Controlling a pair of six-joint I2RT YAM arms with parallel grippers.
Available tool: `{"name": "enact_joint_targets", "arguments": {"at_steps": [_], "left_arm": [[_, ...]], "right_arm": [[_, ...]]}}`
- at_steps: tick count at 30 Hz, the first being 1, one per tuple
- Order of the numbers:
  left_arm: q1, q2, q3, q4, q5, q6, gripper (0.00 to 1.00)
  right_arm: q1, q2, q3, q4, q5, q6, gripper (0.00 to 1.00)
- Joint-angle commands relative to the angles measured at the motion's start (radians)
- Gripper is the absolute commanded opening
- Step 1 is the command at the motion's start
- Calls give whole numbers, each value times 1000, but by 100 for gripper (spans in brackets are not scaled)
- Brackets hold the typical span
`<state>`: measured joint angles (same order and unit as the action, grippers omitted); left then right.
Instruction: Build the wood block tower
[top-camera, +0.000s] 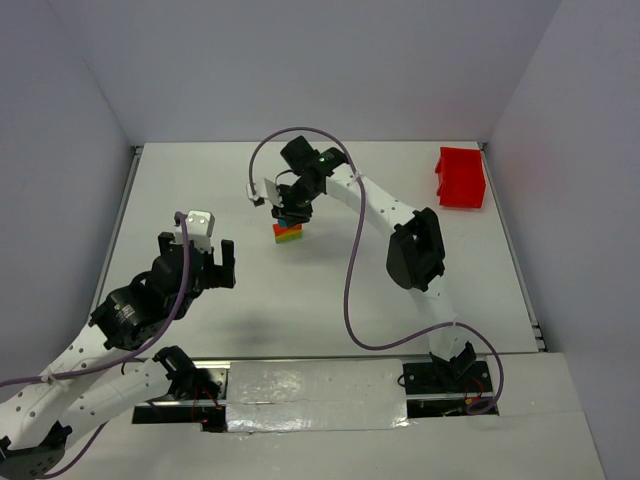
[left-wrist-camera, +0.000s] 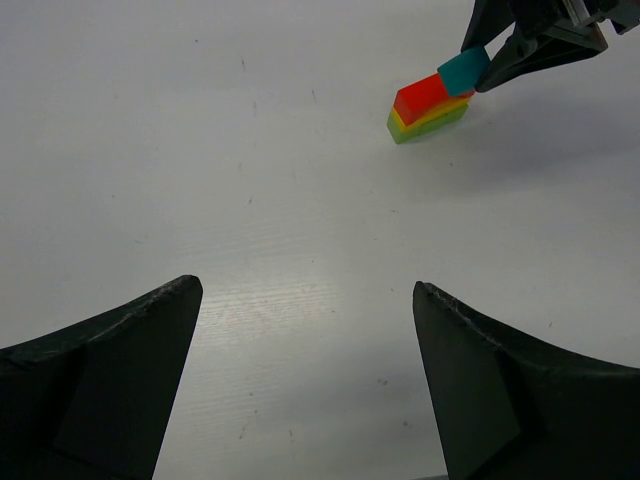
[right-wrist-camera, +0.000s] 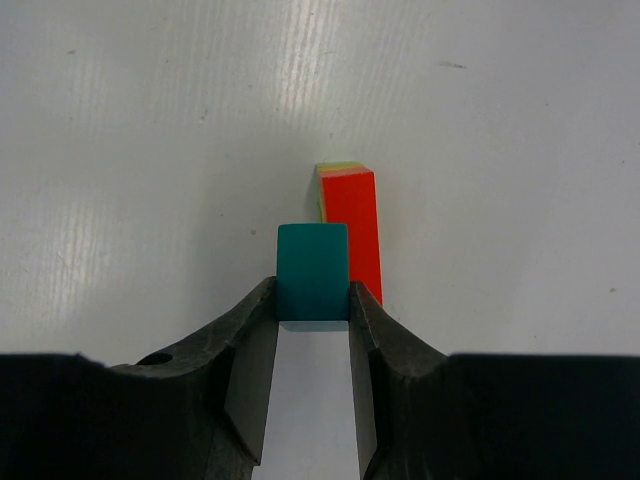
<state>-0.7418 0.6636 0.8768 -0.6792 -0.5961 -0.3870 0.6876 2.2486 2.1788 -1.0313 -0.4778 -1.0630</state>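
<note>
Next, my right gripper will shift right in the wrist view and down to release the block at the red piece (top-camera: 288, 229) (right-wrist-camera: 352, 232), which lies that way.
The wood block tower (top-camera: 288, 234) is a small stack on the white table: a green bar at the bottom, a yellow layer, a red piece (right-wrist-camera: 352, 232) on top. It also shows in the left wrist view (left-wrist-camera: 428, 108). My right gripper (right-wrist-camera: 313, 300) is shut on a teal block (right-wrist-camera: 312, 272) and holds it just above and beside the stack's near end; the teal block shows in the left wrist view too (left-wrist-camera: 463, 70). My left gripper (top-camera: 205, 262) is open and empty, well to the near left of the stack.
A red plastic bin (top-camera: 461, 178) stands at the far right of the table. Grey walls close in the table on three sides. The right arm's purple cable (top-camera: 352, 290) loops over the table's middle.
</note>
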Motion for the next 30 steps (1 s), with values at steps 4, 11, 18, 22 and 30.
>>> {"name": "enact_joint_targets", "arguments": {"at_steps": [4, 11, 18, 22, 30], "left_arm": [[4, 5, -6, 40, 7, 30, 100], [4, 7, -7, 38, 1, 28, 99], [7, 16, -6, 33, -2, 27, 99], [7, 13, -6, 33, -1, 27, 100], [7, 16, -7, 33, -2, 27, 100]], "right_arm": [[4, 11, 1, 51, 33, -37, 10], [4, 16, -11, 102, 39, -41, 13], [4, 25, -31, 128, 41, -43, 21], [3, 28, -39, 134, 47, -45, 22], [4, 26, -51, 142, 44, -45, 25]]}}
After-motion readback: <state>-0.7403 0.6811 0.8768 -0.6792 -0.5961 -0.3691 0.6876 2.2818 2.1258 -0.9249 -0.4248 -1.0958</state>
